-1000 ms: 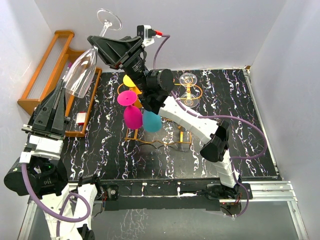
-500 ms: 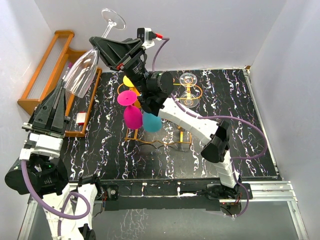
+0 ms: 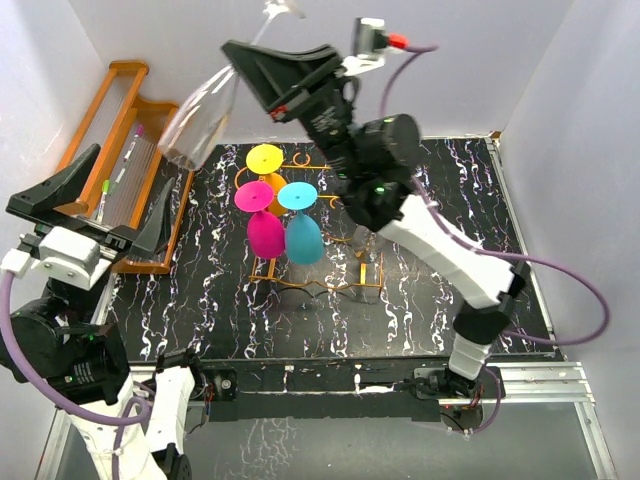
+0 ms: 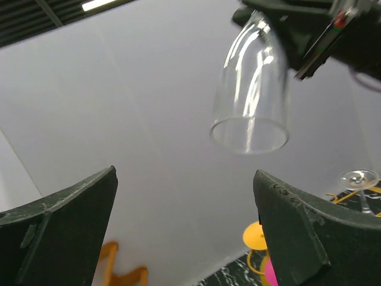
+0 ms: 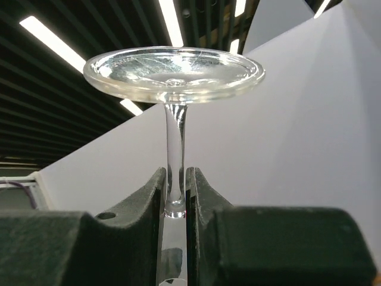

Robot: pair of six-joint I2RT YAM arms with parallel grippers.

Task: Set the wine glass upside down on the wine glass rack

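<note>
My right gripper goes down to its right in the top view next and lets go of the clear glass's stem, since the empty hook (image 3: 333, 198) beside the teal glass lies down there.
My right gripper (image 3: 252, 62) is shut on the stem of a clear wine glass (image 3: 200, 120), which hangs high above the table's back left. Its bowl tilts down to the left and its foot (image 3: 283, 8) reaches the frame's top. In the right wrist view the stem (image 5: 175, 161) is pinched between the jaws (image 5: 174, 173) under the round foot (image 5: 174, 68). My left gripper (image 3: 145, 170) stands wide open and empty, below and left of the bowl (image 4: 250, 89), apart from it. The gold wire wine glass rack (image 3: 318, 287) stands mid-table.
Pink (image 3: 265, 232), teal (image 3: 303, 238) and yellow (image 3: 265, 158) glasses hang upside down on the wire rack. A clear glass foot (image 4: 357, 177) shows there too. A chunky orange wooden rack (image 3: 110, 120) lies at the back left. White walls close in on three sides.
The left gripper has opened, let go of the glass bowl and moved a little to the left. The right arm has lifted the glass higher and to the right.
</note>
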